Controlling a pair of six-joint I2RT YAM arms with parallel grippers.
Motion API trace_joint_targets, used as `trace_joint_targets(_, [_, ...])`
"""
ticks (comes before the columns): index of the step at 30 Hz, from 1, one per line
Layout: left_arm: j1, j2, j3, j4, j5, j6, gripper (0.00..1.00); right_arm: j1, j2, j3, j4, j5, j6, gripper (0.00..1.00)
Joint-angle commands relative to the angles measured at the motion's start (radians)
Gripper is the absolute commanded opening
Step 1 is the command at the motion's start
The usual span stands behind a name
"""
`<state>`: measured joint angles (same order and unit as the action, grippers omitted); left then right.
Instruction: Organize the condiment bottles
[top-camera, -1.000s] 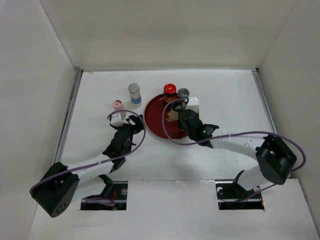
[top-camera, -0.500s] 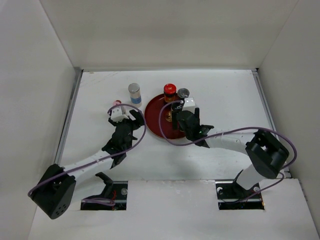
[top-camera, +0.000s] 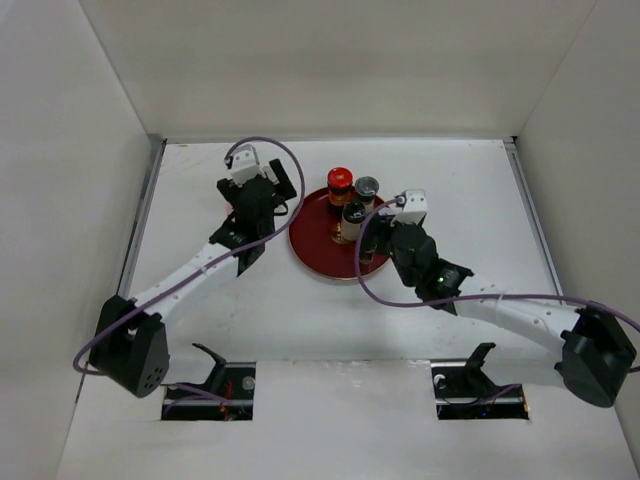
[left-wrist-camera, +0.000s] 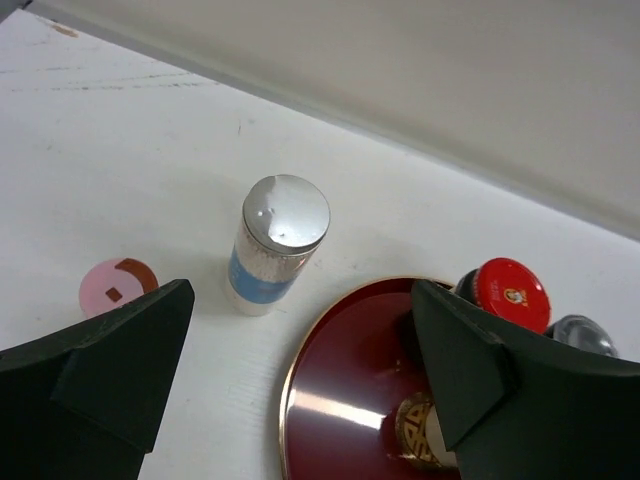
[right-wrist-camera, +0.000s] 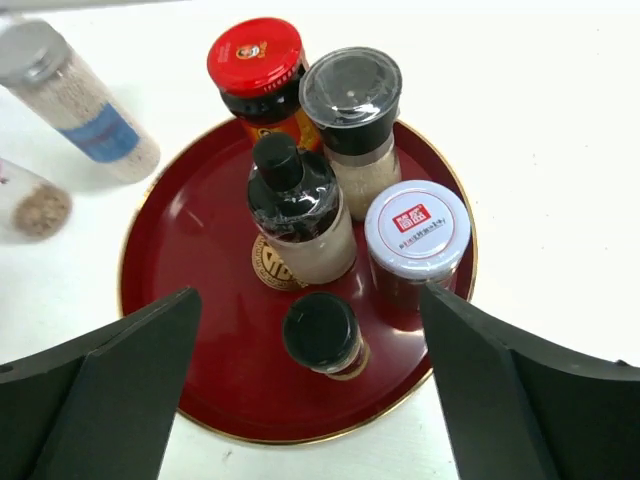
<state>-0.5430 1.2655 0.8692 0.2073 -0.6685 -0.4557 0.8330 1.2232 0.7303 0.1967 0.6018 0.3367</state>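
Note:
My left gripper moves outward and down around the silver-capped bottle's top (left-wrist-camera: 286, 213) next, since the bottle stands below and outward of its open fingers.
A red plate (right-wrist-camera: 190, 260) holds several condiment bottles: a red-capped jar (right-wrist-camera: 255, 60), a clear-topped grinder (right-wrist-camera: 352, 95), a tall black-capped bottle (right-wrist-camera: 295, 200), a white-capped jar (right-wrist-camera: 415, 235) and a small black-capped jar (right-wrist-camera: 322, 335). My right gripper (right-wrist-camera: 315, 400) hangs open above the plate's near edge, with the small black jar below the gap. Off the plate to the left stand a silver-capped bottle (left-wrist-camera: 280, 240) and a pink-capped shaker (left-wrist-camera: 115, 287). My left gripper (left-wrist-camera: 300, 390) is open above them, holding nothing. In the top view the left arm (top-camera: 255, 200) hides both.
The plate (top-camera: 315, 245) lies mid-table between the two arms. White walls close in the table at the back and on both sides. The right gripper (top-camera: 374, 238) sits at the plate's right rim.
Both grippers have opened wide. The left arm has stretched toward the back, over the silver-capped bottle and pink shaker. The right arm has risen.

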Motion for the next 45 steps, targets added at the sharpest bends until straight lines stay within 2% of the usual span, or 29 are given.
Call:
trace_joint_targets(1, [0.033,0.082,0.103,-0.109,0.041,0.048,0.92,0.011,-0.054,-0.060,0.101,-0.010,0.013,0.79])
trace_joint_targets(2, [0.045,0.110,0.129,-0.111,0.043,0.055,0.92,0.011,-0.069,-0.074,0.107,-0.014,0.018,0.57])
trace_joint_targets(4, [0.070,0.159,0.174,-0.117,0.050,0.075,0.92,0.011,-0.099,-0.098,0.118,-0.011,0.033,0.38])
trace_joint_targets(5, [0.085,0.197,0.206,-0.124,0.055,0.092,0.91,0.011,-0.119,-0.109,0.124,-0.014,0.048,0.35])
trace_joint_targets(7, [0.102,0.250,0.255,-0.153,0.076,0.106,0.90,0.011,-0.137,-0.120,0.132,-0.020,0.054,0.39])
trace_joint_targets(9, [0.111,0.296,0.296,-0.167,0.090,0.117,0.89,0.011,-0.137,-0.129,0.153,-0.028,0.055,0.50])
trace_joint_targets(12, [0.120,0.350,0.344,-0.169,0.104,0.137,0.89,0.013,-0.128,-0.131,0.161,-0.039,0.053,0.61])
trace_joint_targets(14, [0.128,0.393,0.381,-0.192,0.106,0.146,0.88,0.016,-0.126,-0.131,0.162,-0.046,0.055,0.74])
trace_joint_targets(16, [0.130,0.419,0.401,-0.204,0.106,0.147,0.86,0.019,-0.131,-0.131,0.164,-0.050,0.053,0.81])
trace_joint_targets(22, [0.124,0.483,0.424,-0.206,0.113,0.149,0.71,0.019,-0.133,-0.137,0.178,-0.050,0.051,0.83])
trace_joint_targets(25, [0.124,0.483,0.413,-0.186,0.104,0.146,0.53,0.019,-0.133,-0.138,0.179,-0.050,0.053,0.83])
trace_joint_targets(28, [0.117,0.440,0.403,-0.166,0.084,0.150,0.43,0.019,-0.129,-0.143,0.191,-0.050,0.053,0.84])
trace_joint_targets(32, [0.090,0.318,0.360,-0.103,0.060,0.179,0.42,0.019,-0.136,-0.149,0.199,-0.050,0.054,0.84])
trace_joint_targets(38, [-0.011,0.151,0.277,-0.080,0.061,0.186,0.42,0.019,-0.140,-0.161,0.216,-0.048,0.059,0.83])
trace_joint_targets(45, [-0.142,0.147,0.243,-0.063,0.072,0.155,0.42,-0.001,-0.154,-0.183,0.236,-0.033,0.074,0.93])
